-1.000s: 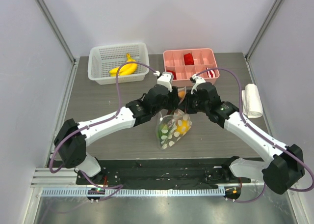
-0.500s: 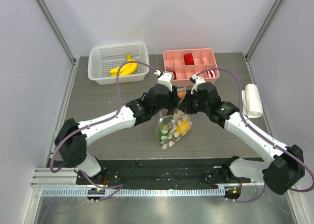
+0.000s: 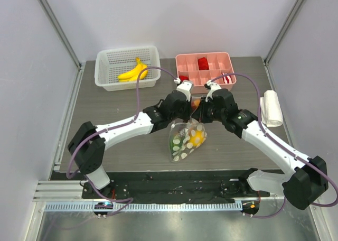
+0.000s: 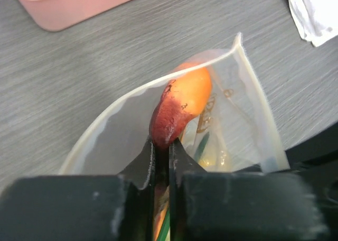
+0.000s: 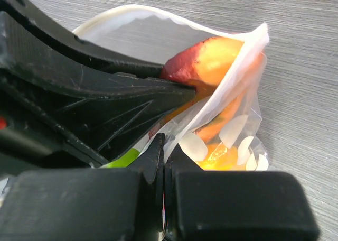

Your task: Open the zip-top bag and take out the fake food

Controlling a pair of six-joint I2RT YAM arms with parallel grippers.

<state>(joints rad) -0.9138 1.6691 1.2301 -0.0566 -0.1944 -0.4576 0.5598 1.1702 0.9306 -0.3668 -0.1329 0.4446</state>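
Observation:
The left gripper rises next, swings over the basket's space beside the bananas and lowers to release, as the sweet potato still reaches into the bag (image 3: 185,139).
The zip-top bag (image 3: 185,139) hangs open-mouthed above the table's middle, clear with white dots. My right gripper (image 5: 164,146) is shut on its near wall (image 5: 232,87), holding the mouth up. My left gripper (image 4: 162,145) reaches into the mouth and is shut on the maroon end of the orange-and-maroon sweet potato (image 4: 182,106), which is still inside the bag's mouth (image 4: 248,119). In the top view the two grippers meet over the bag, left (image 3: 191,108) and right (image 3: 202,112). A yellow piece (image 3: 197,138) and a green piece (image 3: 176,144) lie lower in the bag.
A white perforated basket (image 3: 105,58) holding yellow bananas (image 3: 133,72) stands at the back left. The pink divided tray (image 3: 182,78) with red blocks (image 3: 203,62) sits at the back right. A rolled white cloth (image 3: 272,108) lies near the right edge.
My left gripper's jaws have closed from open onto the sweet potato's maroon end, and the left arm has shifted slightly to the right. The right gripper keeps its hold on the bag.

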